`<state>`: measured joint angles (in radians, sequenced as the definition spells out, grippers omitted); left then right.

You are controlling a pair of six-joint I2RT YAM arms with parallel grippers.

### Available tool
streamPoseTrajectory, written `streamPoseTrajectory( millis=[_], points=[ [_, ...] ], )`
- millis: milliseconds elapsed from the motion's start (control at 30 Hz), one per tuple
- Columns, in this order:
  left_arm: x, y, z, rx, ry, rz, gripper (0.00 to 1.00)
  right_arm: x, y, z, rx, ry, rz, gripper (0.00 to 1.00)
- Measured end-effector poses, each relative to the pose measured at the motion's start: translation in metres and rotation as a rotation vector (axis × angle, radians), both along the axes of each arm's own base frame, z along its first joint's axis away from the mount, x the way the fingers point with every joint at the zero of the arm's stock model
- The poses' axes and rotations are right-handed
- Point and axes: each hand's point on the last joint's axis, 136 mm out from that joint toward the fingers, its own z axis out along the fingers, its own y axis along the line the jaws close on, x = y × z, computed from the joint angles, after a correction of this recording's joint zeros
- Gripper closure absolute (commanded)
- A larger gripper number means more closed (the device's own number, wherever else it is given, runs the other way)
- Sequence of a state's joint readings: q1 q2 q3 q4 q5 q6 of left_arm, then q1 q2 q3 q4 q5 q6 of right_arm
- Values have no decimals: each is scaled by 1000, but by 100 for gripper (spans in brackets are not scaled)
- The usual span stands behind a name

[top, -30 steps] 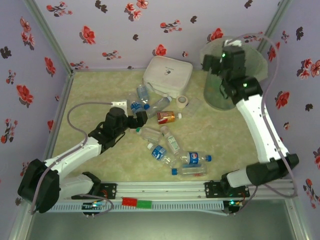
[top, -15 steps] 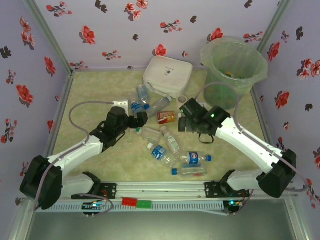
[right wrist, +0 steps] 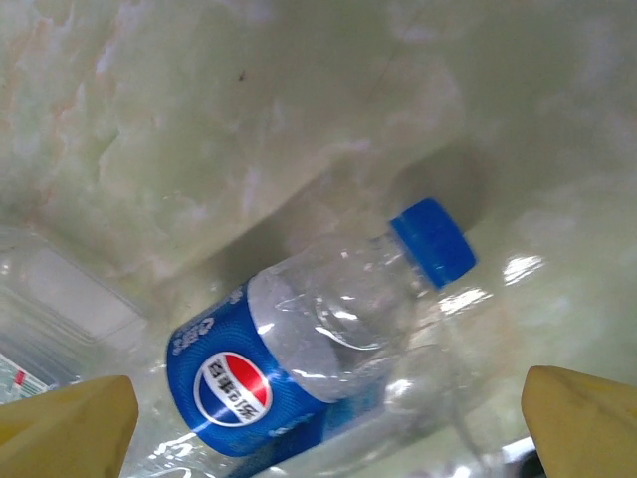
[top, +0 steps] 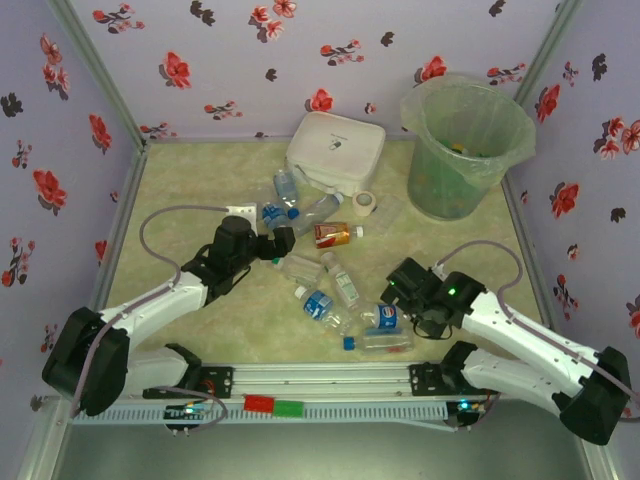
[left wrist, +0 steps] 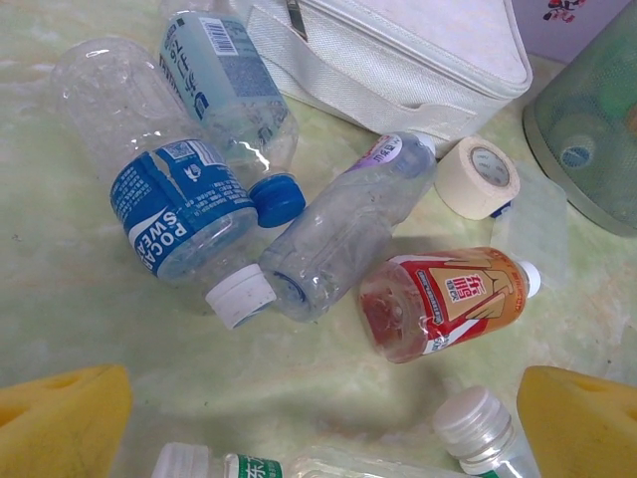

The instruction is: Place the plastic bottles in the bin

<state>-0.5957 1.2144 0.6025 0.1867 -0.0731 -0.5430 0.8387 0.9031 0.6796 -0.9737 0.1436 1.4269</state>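
The Pepsi bottle lies slantwise between the open fingers of my right gripper. My right gripper will go down and turn next, to close across the clear shoulder (right wrist: pixel 336 307) behind the bottle's blue cap.
Several plastic bottles lie scattered mid-table. My left gripper (top: pixel 278 243) hangs open beside the heap; its yellow fingers (left wrist: pixel 60 418) flank bare table in front of the amber bottle (left wrist: pixel 443 304), a crumpled clear bottle (left wrist: pixel 343 229) and a blue-labelled Pocari bottle (left wrist: pixel 169 209). My right gripper (top: pixel 396 292) is open low over the blue-capped Pepsi bottle (right wrist: pixel 318 349), one finger (right wrist: pixel 582 423) on each side, not touching it. That Pepsi bottle (top: pixel 386 318) lies beside another clear bottle (top: pixel 375 342). The bin (top: pixel 470 150) stands at the back right with bottles inside.
A white rounded box (top: pixel 335 150) sits at the back centre, with a tape roll (left wrist: pixel 478 177) and a flat clear lid beside it. Two white-capped bottles (left wrist: pixel 478 428) lie right under the left gripper. Floral walls close in the table on three sides.
My right arm has swung from over the bin down to the table's front, dropping over the Pepsi bottle. The left arm has barely moved.
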Motion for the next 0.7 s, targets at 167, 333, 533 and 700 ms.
streamPoseTrajectory(
  millis=[167, 333, 533, 700],
  points=[
    [0, 4, -4, 5, 8, 8, 0, 4, 17, -21, 110, 1, -69, 0],
    [1, 6, -5, 6, 9, 14, 0, 10, 27, -29, 179, -20, -104, 0],
    [1, 7, -5, 4, 11, 15, 0, 21, 39, -31, 247, -66, -120, 0],
    [1, 7, -4, -1, 9, 17, 0, 32, 44, -35, 269, -100, -133, 0]
  ],
)
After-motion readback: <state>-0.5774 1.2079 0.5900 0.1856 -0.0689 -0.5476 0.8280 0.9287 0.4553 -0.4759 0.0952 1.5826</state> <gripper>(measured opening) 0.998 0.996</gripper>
